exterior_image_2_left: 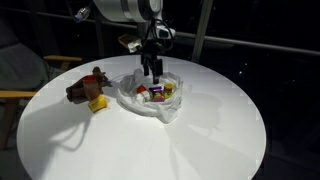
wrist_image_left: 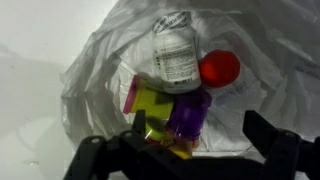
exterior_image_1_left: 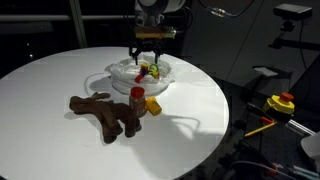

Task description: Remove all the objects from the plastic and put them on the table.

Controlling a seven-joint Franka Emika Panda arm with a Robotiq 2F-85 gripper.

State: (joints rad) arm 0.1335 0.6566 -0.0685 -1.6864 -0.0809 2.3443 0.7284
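My gripper should next leave the labelled bottle [wrist_image_left: 175, 52] and lower onto the small yellow-orange toy piece below it, past the purple piece.
The plastic [exterior_image_1_left: 128, 72] [exterior_image_2_left: 160, 108] [wrist_image_left: 95, 65] lies crumpled and open near the far side of the white table [exterior_image_1_left: 60, 140] [exterior_image_2_left: 200, 140]. In the wrist view it holds a white labelled bottle [wrist_image_left: 175, 52], a red round piece [wrist_image_left: 219, 68], a purple piece [wrist_image_left: 188, 112] and a yellow piece [wrist_image_left: 152, 100]. My gripper [exterior_image_1_left: 150, 58] [exterior_image_2_left: 152, 72] [wrist_image_left: 197, 128] hangs open just above these pieces, touching none. Outside the plastic, on the table, lie the brown plush toy [exterior_image_1_left: 103, 112] [exterior_image_2_left: 85, 88], a red-capped brown bottle [exterior_image_1_left: 137, 97] and a yellow piece [exterior_image_1_left: 153, 104] [exterior_image_2_left: 97, 103].
A dark bench with yellow and red tools [exterior_image_1_left: 278, 104] stands beyond the table's edge. In an exterior view a wooden chair arm [exterior_image_2_left: 18, 96] sits beside the table. Bare white tabletop stretches in front of the plastic.
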